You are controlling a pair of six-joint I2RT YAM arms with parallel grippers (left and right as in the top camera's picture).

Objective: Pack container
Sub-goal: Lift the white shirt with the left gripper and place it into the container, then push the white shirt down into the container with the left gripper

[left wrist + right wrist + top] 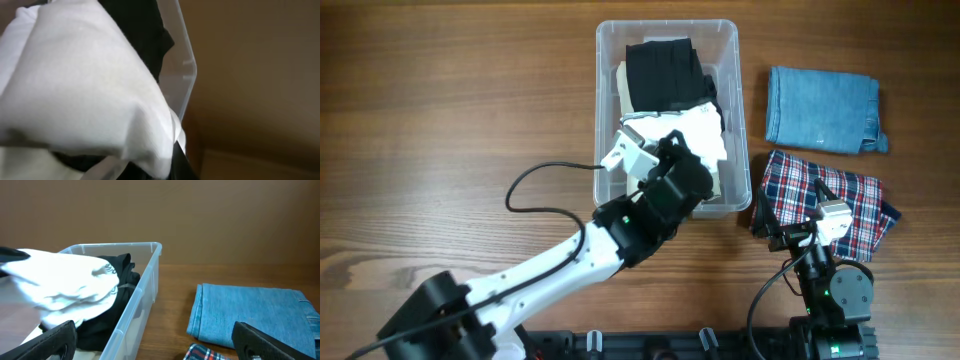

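Note:
The left gripper, its fingers still holding the hanging white garment, moves down into the container's near half, beside the black garment (665, 70), next and releases the white garment.
The clear plastic container (665, 24) stands at the middle back of the table. It holds a black garment (665, 70), a cream one (623, 85) and a white garment (700, 135). My left gripper (670, 150) is over the container's near end, shut on the white garment. That garment fills the left wrist view (75, 75), beside the container's rim (187, 75), and hides the jaws. In the right wrist view the white garment (65, 280) hangs above the rim (145, 285). My right gripper (157, 342) is open and empty, held well above a plaid cloth (800, 195).
A folded blue denim piece (820, 108) lies to the right of the container; it also shows in the right wrist view (250, 312). The plaid cloth's corner (200, 354) sits well below my right jaws. The left arm's black cable (535, 185) loops over the wooden table.

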